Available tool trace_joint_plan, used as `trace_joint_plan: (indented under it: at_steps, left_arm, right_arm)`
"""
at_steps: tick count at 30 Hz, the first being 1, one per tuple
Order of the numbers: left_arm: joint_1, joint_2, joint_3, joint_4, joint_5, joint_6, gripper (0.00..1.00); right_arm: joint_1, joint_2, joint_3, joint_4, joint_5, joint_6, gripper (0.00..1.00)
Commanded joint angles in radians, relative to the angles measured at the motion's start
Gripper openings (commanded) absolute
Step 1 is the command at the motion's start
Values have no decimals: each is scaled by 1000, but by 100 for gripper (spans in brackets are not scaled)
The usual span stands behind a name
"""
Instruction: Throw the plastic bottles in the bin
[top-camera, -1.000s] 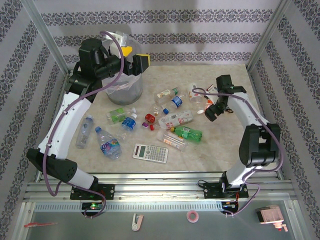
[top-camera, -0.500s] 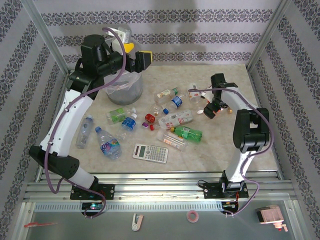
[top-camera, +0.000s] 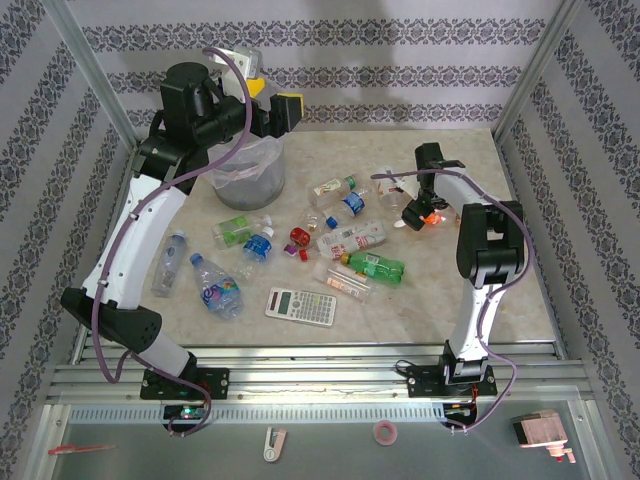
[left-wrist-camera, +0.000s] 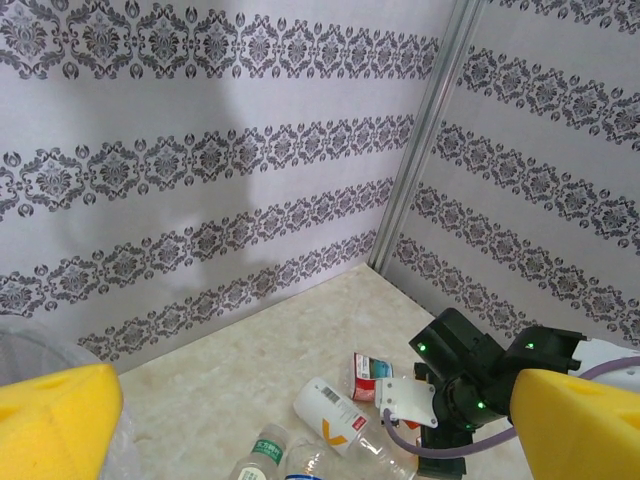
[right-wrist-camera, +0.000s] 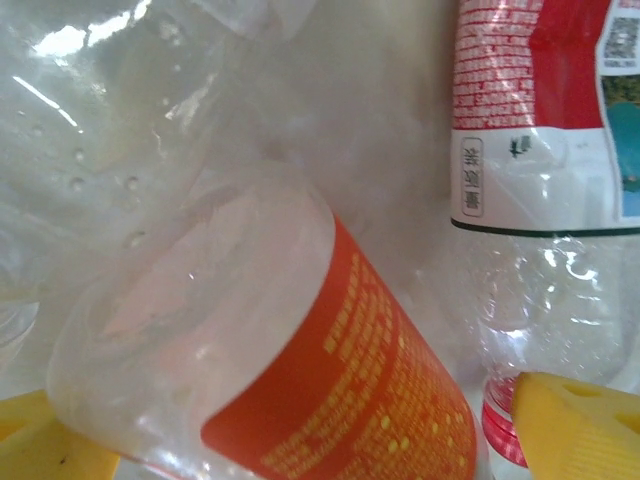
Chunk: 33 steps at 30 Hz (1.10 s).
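My right gripper eases down onto the bottle's orange label (top-camera: 433, 218) (right-wrist-camera: 350, 385) next and closes around it, since its open yellow fingers already stand on either side of that bottle.
Several plastic bottles lie across the middle of the table, among them a green one (top-camera: 375, 266) and a blue-capped one (top-camera: 258, 246). The bin (top-camera: 250, 175), grey with a clear bag, stands at the back left. My left gripper (top-camera: 272, 103) hangs open and empty just above its rim. My right gripper (top-camera: 412, 212) is low over the back-right bottles (top-camera: 392, 186). In the right wrist view it (right-wrist-camera: 310, 440) stands open, its yellow pads (right-wrist-camera: 580, 420) on either side of an orange-labelled bottle (right-wrist-camera: 340, 380). A red-and-white-labelled bottle (right-wrist-camera: 540, 150) lies just beyond.
A flat grey calculator (top-camera: 300, 306) lies at the front of the bottle cluster. Patterned walls and metal posts close in the table on three sides. In the left wrist view, the right arm (left-wrist-camera: 470, 385) shows beside a white-labelled bottle (left-wrist-camera: 335, 405).
My right arm has folded in and swung its gripper left and down onto the back-right bottles. The left gripper has stayed above the bin, shifting only slightly.
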Motion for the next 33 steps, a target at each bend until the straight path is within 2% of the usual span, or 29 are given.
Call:
trace_joint_plan:
  at_steps: [1, 11, 27, 33]
  left_arm:
    - [-12, 6, 26, -20, -11, 8, 100]
    - [-14, 20, 29, 17, -2, -43, 100]
    - [-24, -27, -55, 62, 1, -52, 100]
    - [-30, -59, -87, 69, -7, -50, 100]
  right_arm:
    - [-14, 9, 24, -40, -56, 0, 95]
    - [-25, 46, 42, -89, -106, 80, 86]
    - [-28, -11, -43, -137, -148, 210, 75]
    - [-31, -27, -70, -146, -169, 249, 63]
